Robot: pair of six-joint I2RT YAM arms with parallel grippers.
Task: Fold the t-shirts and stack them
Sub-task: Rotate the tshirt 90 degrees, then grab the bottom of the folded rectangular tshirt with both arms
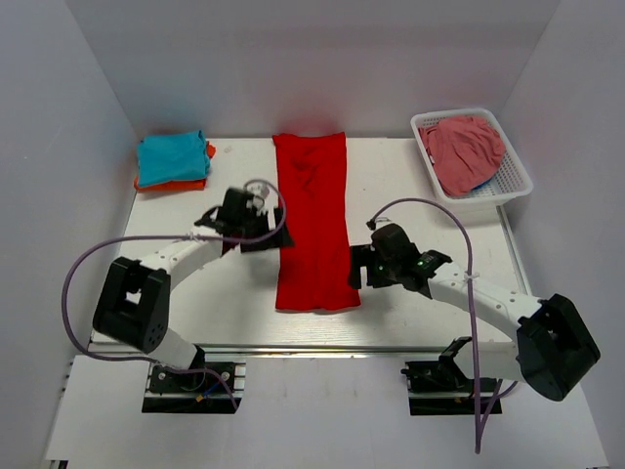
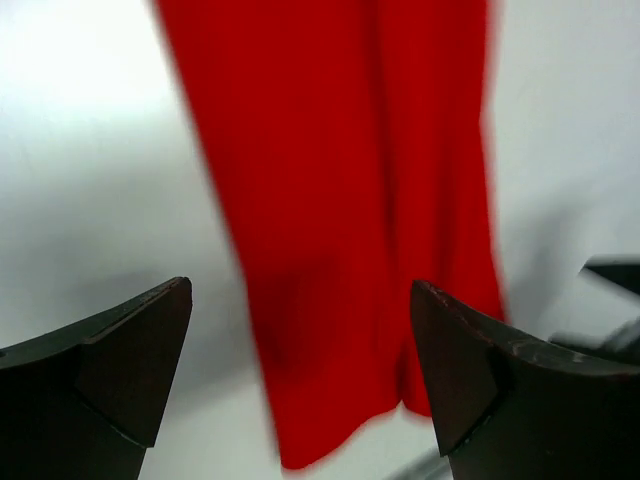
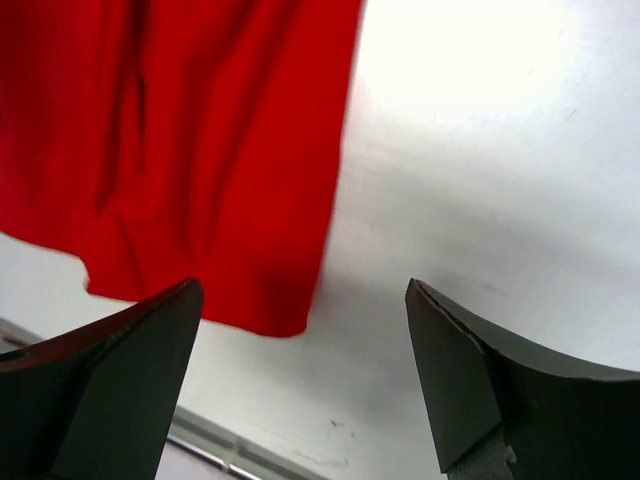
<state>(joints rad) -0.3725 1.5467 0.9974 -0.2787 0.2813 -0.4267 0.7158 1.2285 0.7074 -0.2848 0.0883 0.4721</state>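
Observation:
I should lower my right gripper next and pull it back onto the red t-shirt's near corner (image 1: 355, 305) (image 3: 294, 322) on the basket's side, because that corner shows between its open fingers.
The bright red t-shirt (image 1: 314, 220) lies on the table as a long narrow strip running from back to front. It also shows in the left wrist view (image 2: 340, 220) and in the right wrist view (image 3: 200, 150). My left gripper (image 1: 262, 233) is open and empty beside the strip's left edge, at its middle. My right gripper (image 1: 359, 266) is open and empty beside the strip's right edge, near its front end. A folded teal t-shirt (image 1: 172, 156) lies on a folded orange t-shirt (image 1: 176, 184) at the back left.
A white basket (image 1: 510, 186) at the back right holds a crumpled pink cloth (image 1: 463, 151). The table's front edge (image 1: 293, 347) runs just in front of the red strip. White walls enclose the table on three sides.

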